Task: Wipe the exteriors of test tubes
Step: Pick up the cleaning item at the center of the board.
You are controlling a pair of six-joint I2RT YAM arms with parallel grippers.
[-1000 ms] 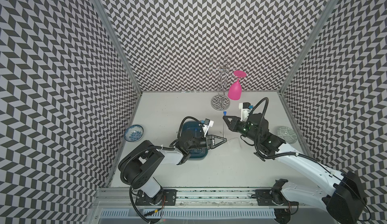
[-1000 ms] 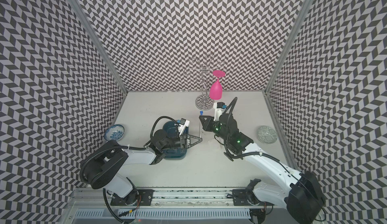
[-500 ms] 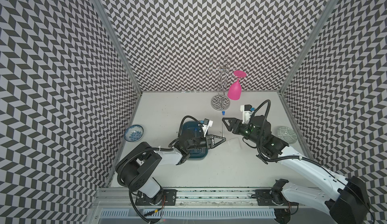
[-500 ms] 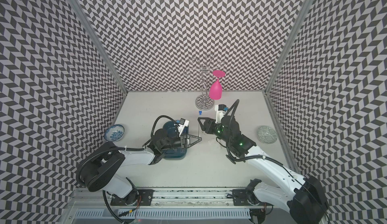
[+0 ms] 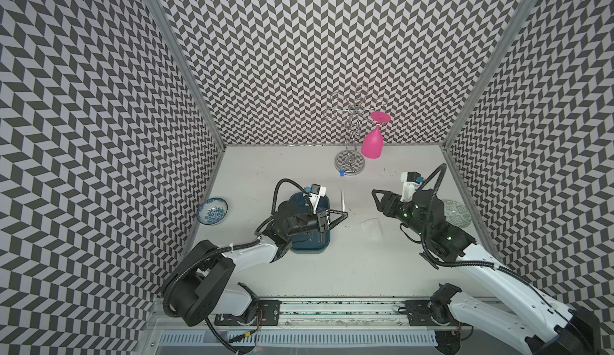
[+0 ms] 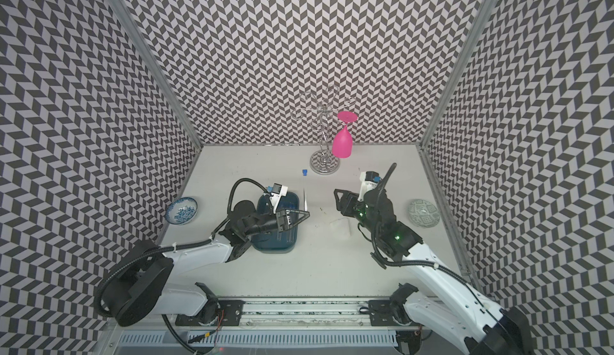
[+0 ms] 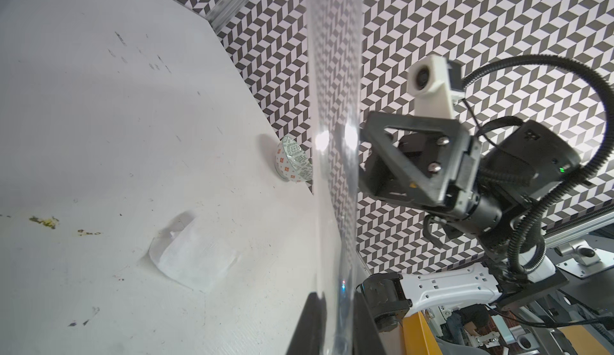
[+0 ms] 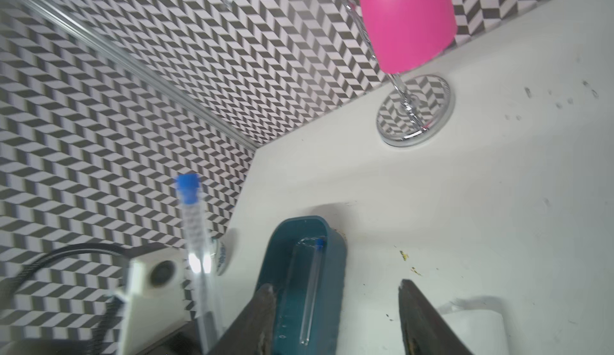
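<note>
Next I should bring my right gripper down, fingers tilting toward the table, onto the white tissue's edge by the teal tray, as that edge curls up.
My left gripper is shut on the lower end of a clear test tube, which it holds upright. The tube's blue cap is at the top. My right gripper hangs open and empty to the right of the tube, apart from it. The white tissue wad lies on the table between the arms. Another test tube lies in the teal tray under the left arm.
A chrome wire rack with a pink glass hanging on it stands at the back. A blue-patterned bowl sits by the left wall and a green-patterned bowl by the right wall. Small yellow specks mark the table.
My right gripper has opened and drawn back to the right, away from the upper part of the tube. The left gripper still holds the tube upright; the tissue wad lies where it was.
</note>
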